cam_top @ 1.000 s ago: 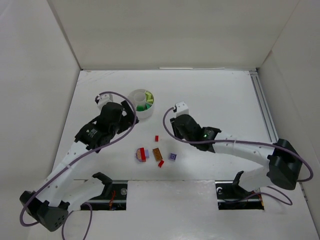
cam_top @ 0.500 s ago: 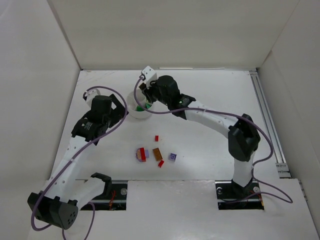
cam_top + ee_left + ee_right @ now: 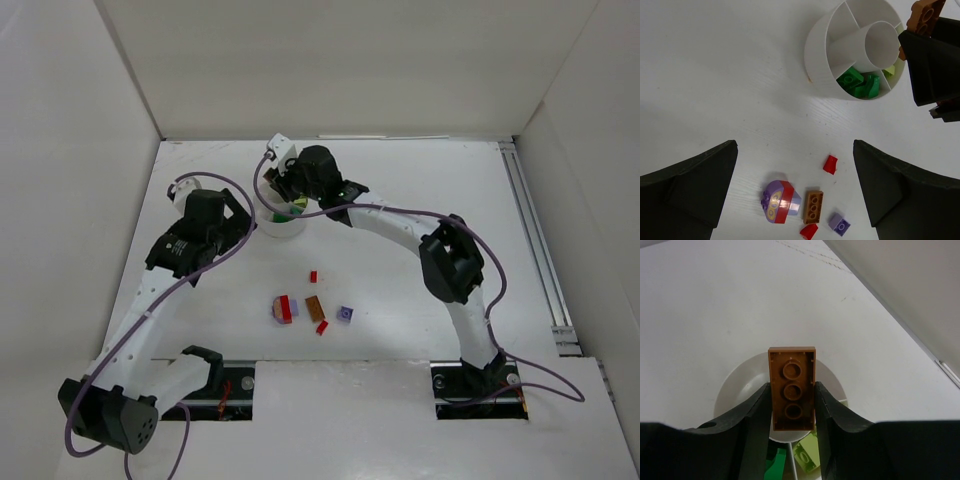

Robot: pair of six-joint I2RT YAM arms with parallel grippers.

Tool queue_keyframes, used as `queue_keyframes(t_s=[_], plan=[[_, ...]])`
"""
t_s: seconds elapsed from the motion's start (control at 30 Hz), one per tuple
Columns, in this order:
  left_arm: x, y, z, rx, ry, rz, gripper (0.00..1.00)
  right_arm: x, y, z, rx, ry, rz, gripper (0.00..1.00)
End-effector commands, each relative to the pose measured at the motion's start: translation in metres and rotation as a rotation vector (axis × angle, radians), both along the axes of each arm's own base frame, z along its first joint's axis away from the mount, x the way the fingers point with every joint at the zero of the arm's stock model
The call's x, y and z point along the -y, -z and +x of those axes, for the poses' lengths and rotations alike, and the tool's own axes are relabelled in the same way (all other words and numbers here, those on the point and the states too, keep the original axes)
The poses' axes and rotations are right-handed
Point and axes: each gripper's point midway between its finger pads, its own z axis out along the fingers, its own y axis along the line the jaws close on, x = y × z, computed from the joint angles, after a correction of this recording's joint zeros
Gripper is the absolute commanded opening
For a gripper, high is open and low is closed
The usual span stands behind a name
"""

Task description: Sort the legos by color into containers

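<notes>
My right gripper lowers toward the opening of the tub's central cup below it next and releases there, because green and yellow legos occupy surrounding wedges of the tub.
My right gripper point(image 3: 792, 388) is shut on an orange-brown lego point(image 3: 792, 395), held with its hollow underside facing the camera, just above the round white tub point(image 3: 735, 385) of containers. Green legos point(image 3: 860, 82) and two pale yellow ones lie in two neighbouring wedges. The tub point(image 3: 281, 228) stands at the back left, with the right gripper point(image 3: 286, 196) over it. Loose on the table are a second orange-brown lego point(image 3: 813, 206), two red ones point(image 3: 830, 164) point(image 3: 808, 231), a lavender one point(image 3: 838, 223) and a joined lavender-and-red piece point(image 3: 780, 201). My left gripper point(image 3: 795, 147) hangs open above them, holding nothing.
White walls close in the table on the left, back and right. A metal rail point(image 3: 530, 230) runs along the right side. The right arm point(image 3: 450, 265) arches across the middle of the table. The left gripper point(image 3: 238, 222) sits just left of the tub.
The right arm has swung from the table's middle to the tub with the orange-brown lego in its grip. The left arm has drawn back a little to the left.
</notes>
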Motion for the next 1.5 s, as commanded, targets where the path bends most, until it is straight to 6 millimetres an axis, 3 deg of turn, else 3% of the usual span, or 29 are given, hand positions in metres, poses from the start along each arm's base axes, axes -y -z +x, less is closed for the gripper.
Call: queue_keyframes(t_s=[0.0,0.07,0.1,0.37,0.57,0.7,0.93,1.0,1.03,1.07,1.1,1.13,1.17,1.2,1.23,1.27,1.3,1.37,1.4,1.43,1.47], plan=[[-0.001,-0.006,0.005,0.017,-0.003,0.003,1.00,-0.016,-0.035,0.002,0.065,-0.044,0.076,0.31],[-0.001,-0.006,0.005,0.017,-0.003,0.003,1.00,-0.019,-0.022,0.005,0.052,-0.044,0.063,0.32],[0.001,-0.006,0.004,0.015,0.004,-0.003,1.00,-0.020,-0.026,0.005,0.058,-0.044,0.070,0.32],[0.000,0.002,0.002,-0.003,0.004,0.003,1.00,-0.023,-0.007,0.003,0.024,-0.060,0.055,0.36],[0.003,0.008,0.002,-0.017,0.024,0.001,1.00,-0.022,-0.001,-0.001,0.005,-0.068,0.053,0.48],[0.005,0.008,0.002,-0.019,0.030,-0.005,1.00,-0.018,-0.013,-0.005,0.015,-0.068,0.062,0.59],[0.009,0.006,-0.001,-0.016,0.074,-0.008,1.00,-0.011,-0.032,-0.008,0.035,-0.055,0.077,0.61],[0.011,0.004,-0.003,-0.010,0.090,-0.013,1.00,-0.003,-0.049,-0.007,0.063,-0.020,0.093,0.62],[0.011,0.004,-0.003,-0.010,0.098,-0.005,1.00,0.006,-0.047,-0.005,0.059,0.005,0.084,0.62],[0.012,0.001,-0.004,-0.002,0.107,-0.015,1.00,0.013,-0.071,-0.007,0.086,0.025,0.124,0.62],[0.017,0.000,-0.004,0.002,0.141,-0.019,1.00,0.020,-0.076,-0.008,0.093,0.051,0.125,0.64],[0.019,-0.002,-0.003,0.009,0.151,-0.029,1.00,0.041,-0.090,-0.004,0.090,0.138,0.152,0.66],[0.022,-0.001,-0.004,0.007,0.170,-0.030,1.00,0.054,-0.078,0.004,0.080,0.190,0.129,0.68],[0.028,-0.003,-0.004,0.015,0.194,-0.043,1.00,0.072,-0.099,0.001,0.076,0.241,0.180,0.68],[0.031,-0.003,-0.006,0.015,0.213,-0.036,1.00,0.089,-0.102,0.002,0.067,0.294,0.195,0.68],[0.037,-0.001,-0.006,0.017,0.224,-0.046,1.00,0.115,-0.082,0.006,0.024,0.355,0.178,0.69],[0.041,0.005,-0.008,-0.001,0.238,-0.042,1.00,0.136,-0.103,-0.003,0.018,0.392,0.242,0.69],[0.057,0.011,-0.012,-0.023,0.279,-0.077,1.00,0.173,-0.100,-0.007,0.004,0.486,0.258,0.69],[0.062,0.018,-0.014,-0.047,0.286,-0.080,0.97,0.198,-0.072,-0.013,-0.035,0.537,0.222,0.69],[0.077,0.020,-0.018,-0.053,0.330,-0.089,0.96,0.217,-0.093,-0.027,-0.013,0.565,0.273,0.70],[0.083,0.024,-0.022,-0.059,0.336,-0.082,0.96,0.230,-0.091,-0.035,-0.007,0.600,0.270,0.70]])
